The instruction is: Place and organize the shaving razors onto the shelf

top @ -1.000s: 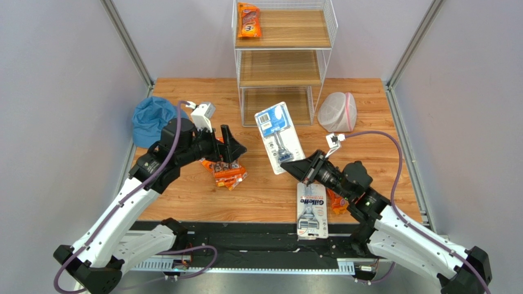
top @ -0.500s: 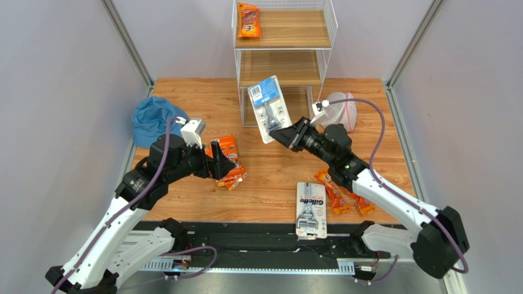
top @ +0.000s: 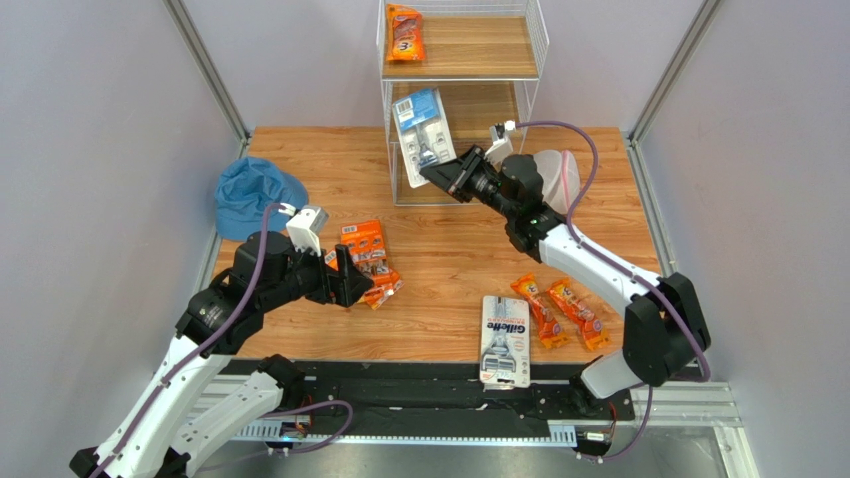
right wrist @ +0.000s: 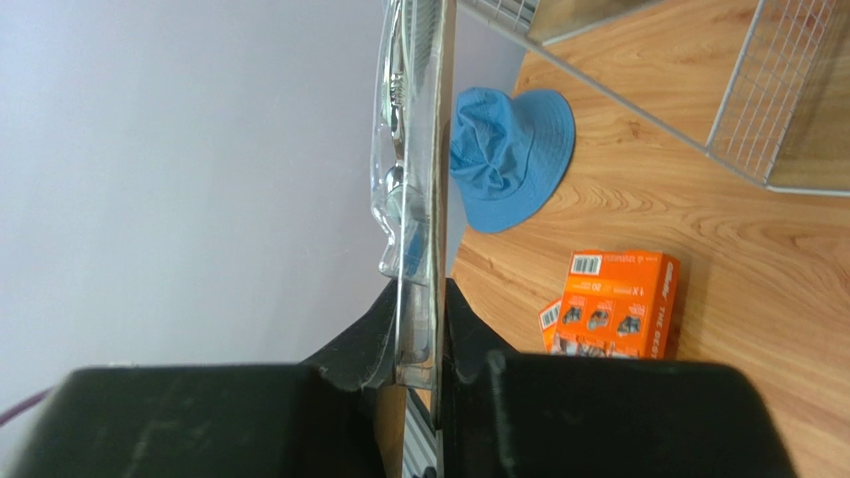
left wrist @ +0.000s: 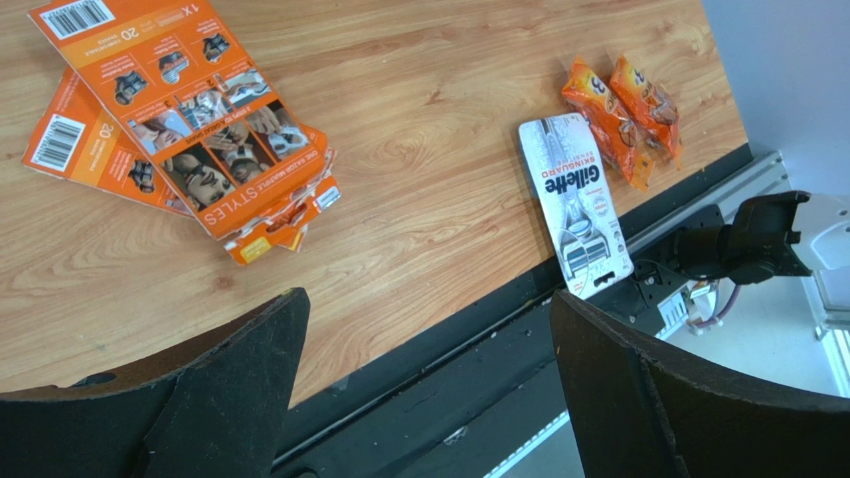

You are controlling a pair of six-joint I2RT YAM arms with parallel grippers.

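My right gripper moves the card outward next and releases it onto the middle board (top: 456,102), which lies outward of my gripper and shows bare wood.
My right gripper (top: 442,176) is shut on the lower end of a white and blue blister-card razor (top: 423,126), held up in front of the middle board of the white wire shelf (top: 529,60). In the right wrist view the card (right wrist: 414,149) stands edge-on between the fingers (right wrist: 379,329). An orange razor bag (top: 404,33) lies on the top board. My left gripper (top: 349,286) is open and empty, partly over the flat orange multi-packs (top: 368,259) (left wrist: 190,119). A white razor card (top: 507,340) (left wrist: 576,204) and two orange bags (top: 561,312) (left wrist: 619,105) lie near the front edge.
A blue bucket hat (top: 253,192) (right wrist: 509,144) lies at the left of the table. A white mesh bag with pink trim (top: 565,179) sits right of the shelf, partly behind my right arm. The black rail (left wrist: 469,368) runs along the near table edge.
My right arm has carried the blister card from mid-table up and back to the shelf front. The left arm has drawn back toward the near left, still partly over the orange multi-packs.
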